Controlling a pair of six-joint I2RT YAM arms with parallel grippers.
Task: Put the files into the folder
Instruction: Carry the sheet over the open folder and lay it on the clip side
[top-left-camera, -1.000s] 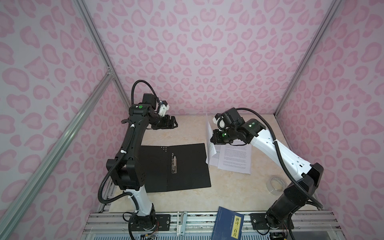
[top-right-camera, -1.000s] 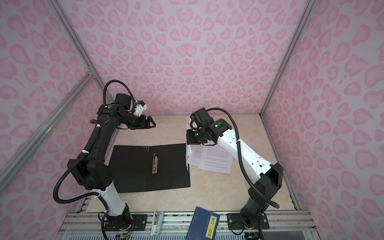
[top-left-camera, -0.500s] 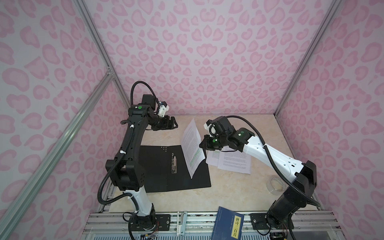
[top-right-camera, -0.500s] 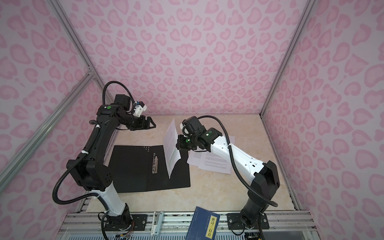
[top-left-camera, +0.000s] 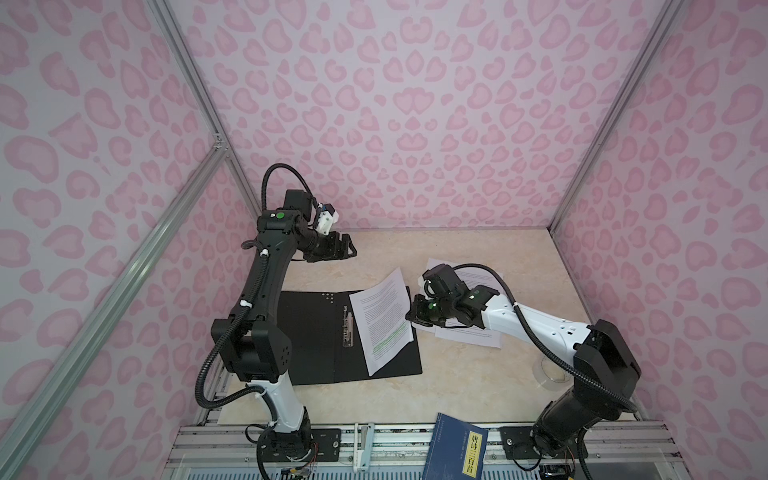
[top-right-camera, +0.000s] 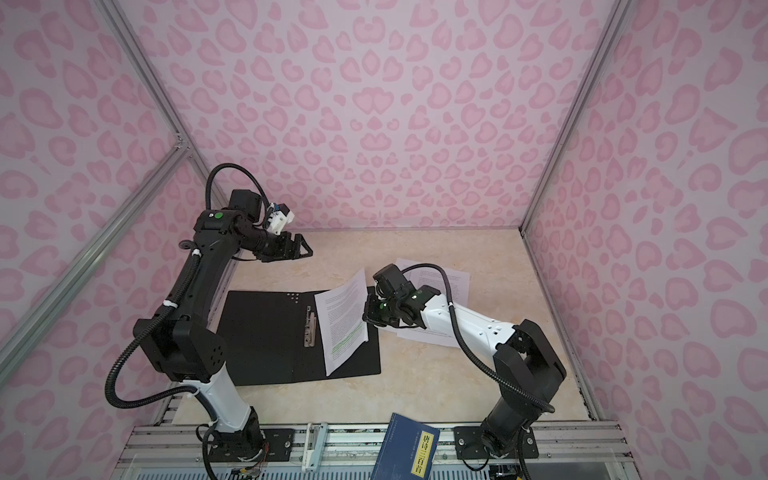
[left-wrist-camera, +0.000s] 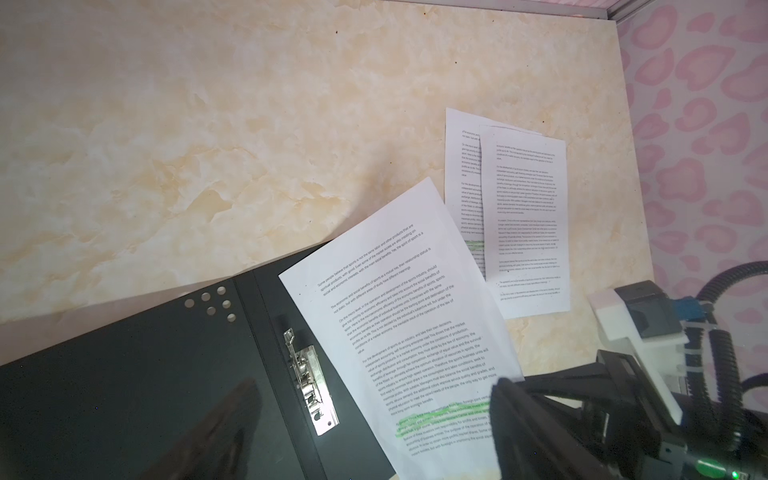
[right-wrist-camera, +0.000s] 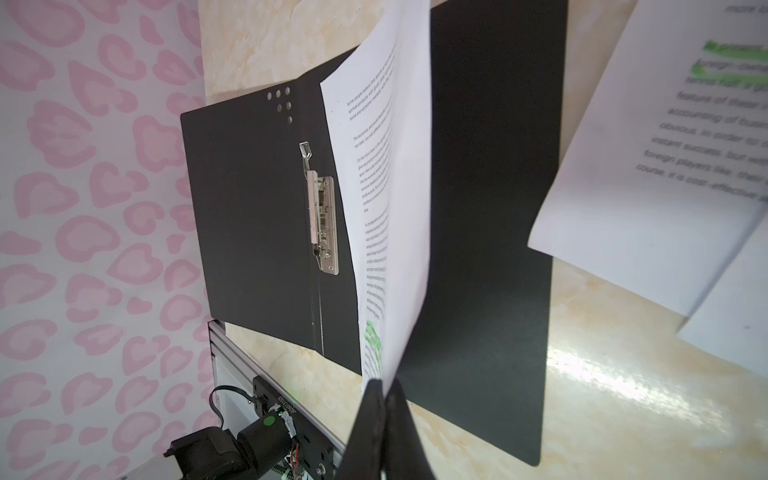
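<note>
The right gripper will next move back down toward the folder's bare near corner (top-left-camera: 406, 363) (right-wrist-camera: 496, 396), which is below it and nearer the robot's base, and let go of the edge of the sheet, as the sheet slants.
The folder (top-left-camera: 316, 336) lies open on the table, black inside up, its metal clip (top-left-camera: 348, 328) along the spine. My right gripper (top-left-camera: 411, 316) is shut on the edge of one of the files, a white printed sheet (top-left-camera: 384, 320) with green-highlighted lines. The sheet slants over the folder's right half, its far edge down near the clip. In the right wrist view the fingertips (right-wrist-camera: 376, 395) pinch the sheet (right-wrist-camera: 399, 187) above the folder (right-wrist-camera: 478, 249). Two more files (top-left-camera: 469, 338) lie overlapped to the right, partly under my right arm. My left gripper (top-left-camera: 347, 249) hangs open above the table's back left, holding nothing.
A blue book with a yellow label (top-left-camera: 455, 446) rests on the front metal rail (top-left-camera: 374, 436). A clear round object (top-left-camera: 555, 372) sits by the right arm's base. Pink patterned walls close the table on three sides.
My right gripper has carried one sheet leftward from the pile to over the folder's right half, and the sheet has tipped down from upright. The left arm has not moved.
</note>
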